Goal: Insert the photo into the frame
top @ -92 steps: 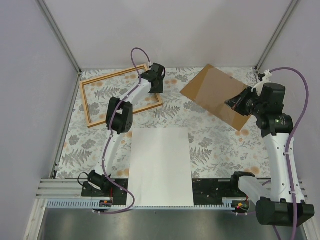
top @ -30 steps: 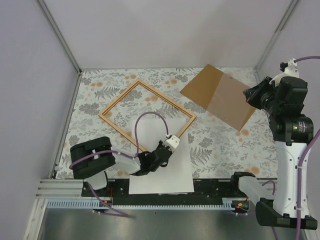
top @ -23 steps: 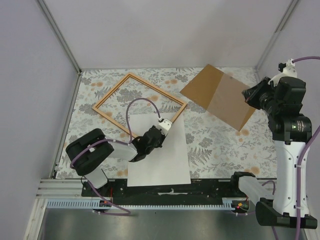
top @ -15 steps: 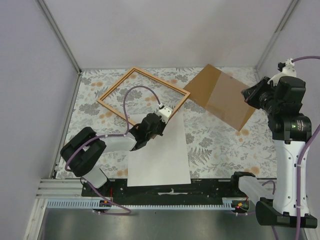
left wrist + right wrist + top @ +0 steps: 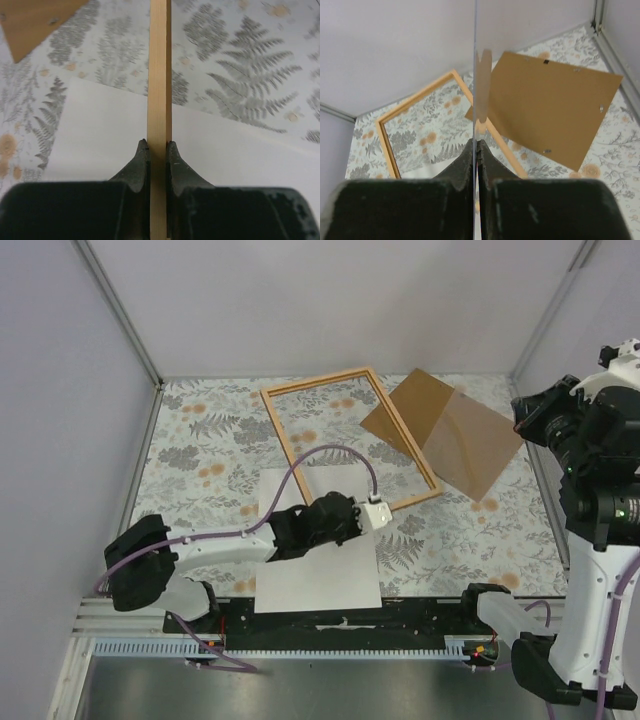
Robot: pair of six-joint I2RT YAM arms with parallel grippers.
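Note:
The frame (image 5: 313, 380) in my left gripper is crooked over the backing board. It needs to move back toward my base over the photo (image 5: 320, 570) next and turn straighter.
The frame (image 5: 313, 380) is a thin light-wood rectangle lying tilted at the back centre, its right bar overlapping the brown backing board (image 5: 440, 405). My left gripper (image 5: 383, 510) is shut on the frame's near bar (image 5: 159, 100), with a finger (image 5: 140, 160) on each side. The photo (image 5: 320, 570) lies white side up at the front centre and shows under the bar in the left wrist view (image 5: 100, 130). My right gripper (image 5: 522, 418) is raised at the right and shut on a thin clear pane (image 5: 475, 75), seen edge-on.
The floral table cover (image 5: 200, 460) is bordered by a metal rail at the left and a pale grey wall at the back. The backing board (image 5: 550, 105) and the frame (image 5: 420, 95) lie below the right wrist. The arm bases stand on the black front strip (image 5: 430, 615).
My left gripper has swung the frame clockwise and to the right, from back left to back centre over the board's edge. My right arm has risen with the pane.

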